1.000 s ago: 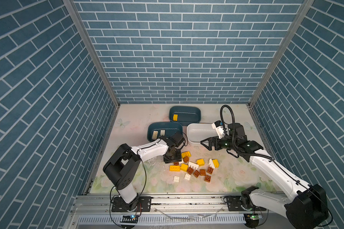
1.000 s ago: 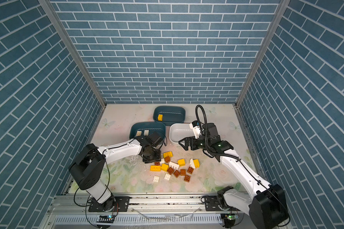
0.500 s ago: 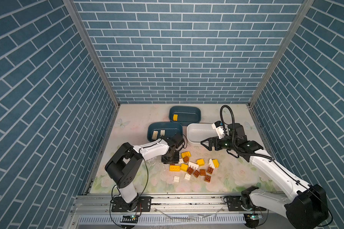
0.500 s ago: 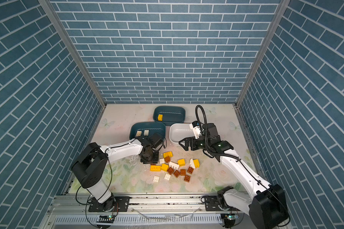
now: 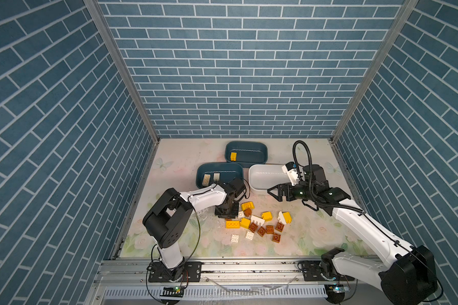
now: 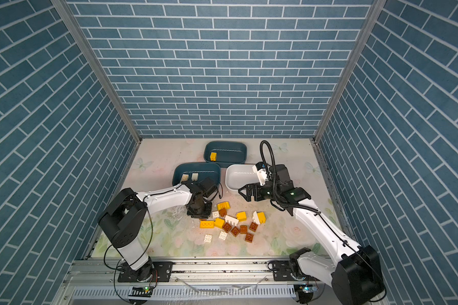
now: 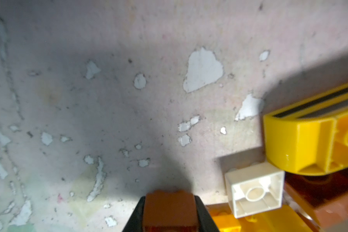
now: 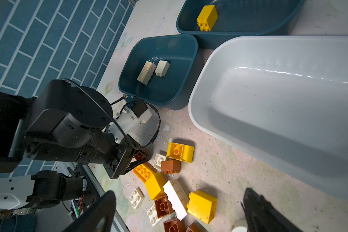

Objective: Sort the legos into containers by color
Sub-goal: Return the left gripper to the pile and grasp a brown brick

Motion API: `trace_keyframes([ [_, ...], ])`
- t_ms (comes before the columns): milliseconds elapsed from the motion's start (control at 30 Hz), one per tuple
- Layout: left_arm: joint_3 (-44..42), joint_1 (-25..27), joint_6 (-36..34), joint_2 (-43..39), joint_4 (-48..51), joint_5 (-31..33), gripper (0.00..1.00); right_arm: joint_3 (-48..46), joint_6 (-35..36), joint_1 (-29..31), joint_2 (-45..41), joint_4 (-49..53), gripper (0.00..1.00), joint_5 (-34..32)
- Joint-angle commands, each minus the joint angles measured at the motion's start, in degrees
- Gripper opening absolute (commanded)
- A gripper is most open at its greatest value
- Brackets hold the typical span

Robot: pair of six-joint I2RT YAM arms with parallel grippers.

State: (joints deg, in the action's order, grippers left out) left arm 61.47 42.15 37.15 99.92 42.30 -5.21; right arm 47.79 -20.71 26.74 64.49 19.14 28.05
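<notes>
The teal containers hold other colors, so next my left gripper will rise and move outward over the white container's end (image 5: 260,178) by them to release the brown lego.
My left gripper (image 5: 225,215) points down at the left edge of the loose legos (image 5: 259,224), which are yellow, white and brown, and it is shut on a brown lego (image 7: 170,211). My right gripper (image 5: 274,194) hangs open above the table in front of the white container (image 5: 265,179), which has nothing in it. In the right wrist view its fingers (image 8: 100,211) stand wide apart over the pile. The near teal container (image 5: 230,175) holds two cream legos (image 8: 147,72). The far teal container (image 5: 251,154) holds one yellow lego (image 5: 233,156).
The three tubs stand close together at the back middle. A yellow lego (image 7: 301,140) and a white lego (image 7: 253,188) lie upside down right beside the held brick. Blue brick-patterned walls enclose the table on three sides; a metal rail (image 5: 236,266) runs along the front edge.
My left gripper has closed onto the brown lego at the pile's left edge. The right arm has not moved.
</notes>
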Motion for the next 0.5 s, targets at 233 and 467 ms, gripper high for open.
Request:
trace_keyframes([
  [233, 15.15, -1.45, -5.20, -2.39, 6.99, 0.80, 0.28, 1.86, 0.63, -0.50, -1.41, 0.94, 0.98, -2.69],
  [467, 27.37, -1.46, -7.10, 3.89, 5.40, -1.62, 0.28, 3.17, 0.91, -3.61, -1.29, -0.08, 0.98, -2.32],
])
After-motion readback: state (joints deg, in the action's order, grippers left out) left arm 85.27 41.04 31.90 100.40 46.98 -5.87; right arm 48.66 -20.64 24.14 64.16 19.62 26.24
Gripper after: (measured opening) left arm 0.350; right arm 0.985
